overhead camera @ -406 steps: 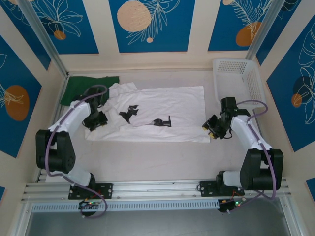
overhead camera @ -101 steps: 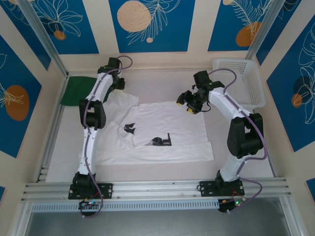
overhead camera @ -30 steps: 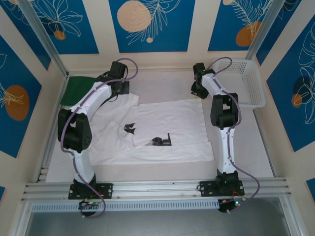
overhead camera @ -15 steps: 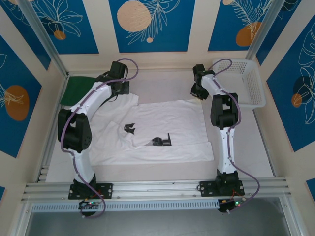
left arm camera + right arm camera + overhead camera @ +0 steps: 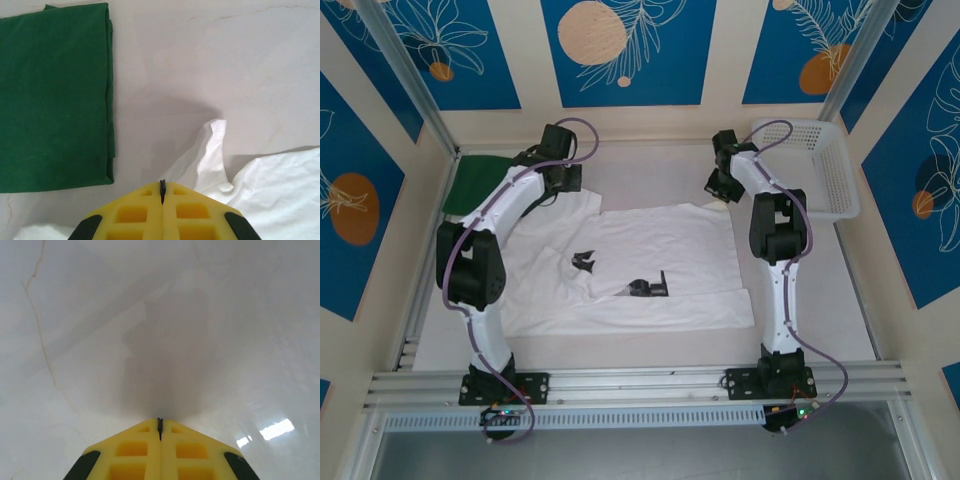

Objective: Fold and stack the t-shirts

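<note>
The t-shirt's far part lies unfolded beyond the black marks, so my left gripper will next move back over the white t-shirt's partly folded end (image 5: 522,262) and release its corner there.
The white t-shirt (image 5: 650,255) with black printed marks lies spread in the middle of the table, partly folded on its left side. Folded at the far left lies the dark green t-shirt (image 5: 475,180) (image 5: 55,95). My left gripper (image 5: 558,192) (image 5: 161,184) is shut on the white shirt's far left corner, and a ridge of white cloth (image 5: 212,150) rises beside its fingers. At the shirt's far right corner my right gripper (image 5: 718,190) (image 5: 160,422) has its jaws shut, and the hem lifts slightly to meet it. Its wrist view shows pale table past the fingertips.
A white mesh basket (image 5: 795,125) stands at the far right, just beyond the right arm. Bare table (image 5: 640,165) runs along the back between the two grippers. Patterned walls close the space in on three sides.
The right gripper's jaws have closed at the shirt's far right corner, and the hem there has risen a little. The left arm has moved to the shirt's far left corner.
</note>
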{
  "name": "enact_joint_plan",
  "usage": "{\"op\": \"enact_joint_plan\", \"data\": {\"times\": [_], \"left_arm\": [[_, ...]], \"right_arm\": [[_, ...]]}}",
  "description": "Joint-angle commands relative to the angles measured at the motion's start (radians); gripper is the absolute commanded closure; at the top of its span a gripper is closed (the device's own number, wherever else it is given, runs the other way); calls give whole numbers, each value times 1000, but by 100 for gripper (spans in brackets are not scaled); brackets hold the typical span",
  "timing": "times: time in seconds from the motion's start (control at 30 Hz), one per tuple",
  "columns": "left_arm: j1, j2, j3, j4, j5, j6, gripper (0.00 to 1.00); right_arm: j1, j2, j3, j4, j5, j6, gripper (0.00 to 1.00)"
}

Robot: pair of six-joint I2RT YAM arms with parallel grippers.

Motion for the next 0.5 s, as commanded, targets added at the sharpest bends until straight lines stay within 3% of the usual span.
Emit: {"op": "enact_joint_plan", "data": {"times": [0.0, 0.27, 0.47], "left_arm": [[20, -56, -16, -3, 47, 33, 100], [33, -104, -65, 0, 64, 36, 100], [44, -145, -86, -33, 131, 81, 100]], "right_arm": [[11, -108, -47, 20, -28, -5, 100], [12, -156, -93, 32, -23, -5, 100], [16, -283, -231, 65, -29, -24, 100]]}}
